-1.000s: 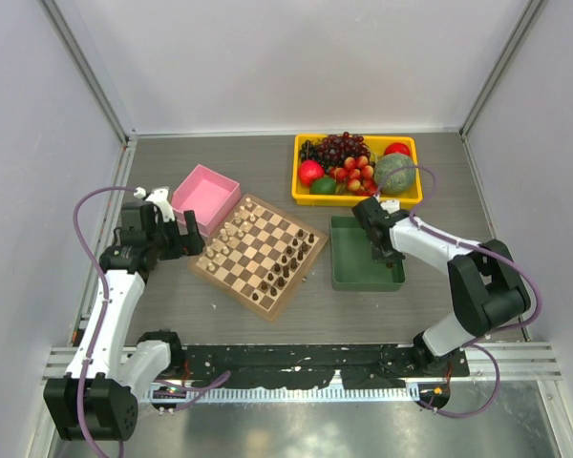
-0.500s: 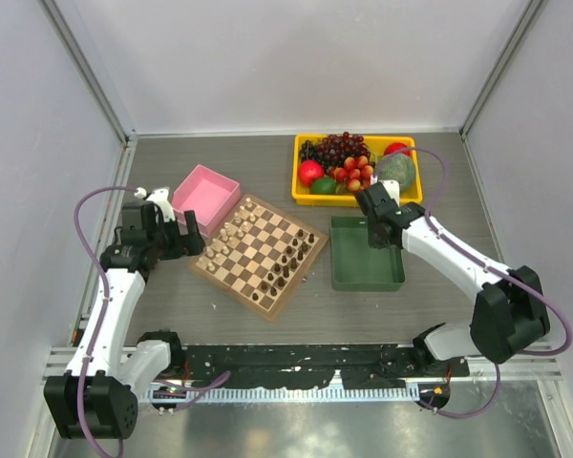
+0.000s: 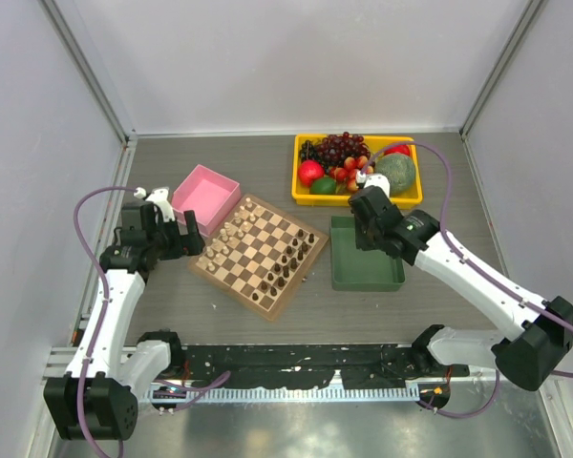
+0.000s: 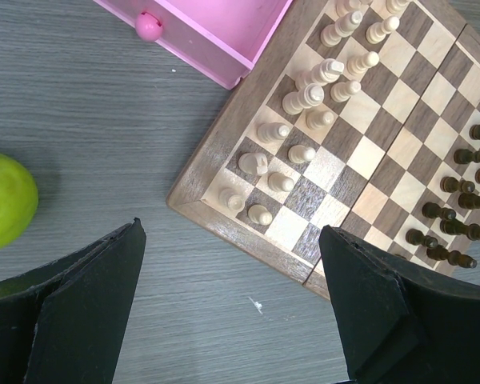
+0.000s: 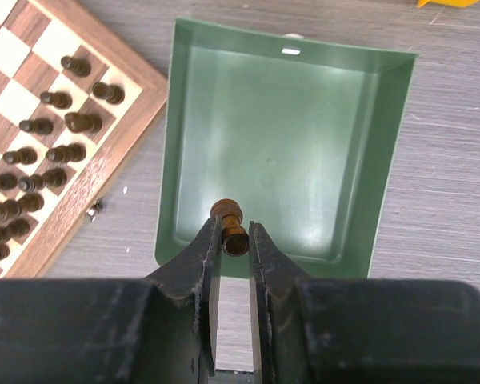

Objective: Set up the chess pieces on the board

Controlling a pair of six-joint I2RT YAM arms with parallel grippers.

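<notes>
The near corner square of the board is empty, so the right gripper should next carry the dark brown piece back, to the left in the top view, and down onto that square.
The board [image 3: 254, 247] lies at mid-table, turned diagonally. Dark chess pieces [image 3: 285, 263] stand in rows along its right side; the wrist views show these dark pieces [image 5: 56, 152] [image 4: 464, 200] too. My right gripper [image 5: 235, 236] is shut on one dark brown chess piece [image 5: 228, 212], held above the far left part of the green tray [image 5: 280, 120]. From above, the right gripper [image 3: 368, 221] hangs over the tray's far left part. My left gripper [image 4: 230, 232] is open and empty over bare table beside the board's left corner [image 4: 200, 210]; from above the left gripper [image 3: 185, 235] shows there too.
Cream pieces [image 4: 304, 104] fill the board's left side. A pink box [image 3: 205, 196] sits behind the board, touching its far-left edge. A yellow bin [image 3: 403, 197] of fruit stands behind the green tray [image 3: 363, 272]. A green round fruit [image 4: 4, 200] lies left of my left gripper.
My right arm has stretched out, carrying its gripper from the tray's middle toward the tray's far left with the dark piece in it. The left arm has not moved.
</notes>
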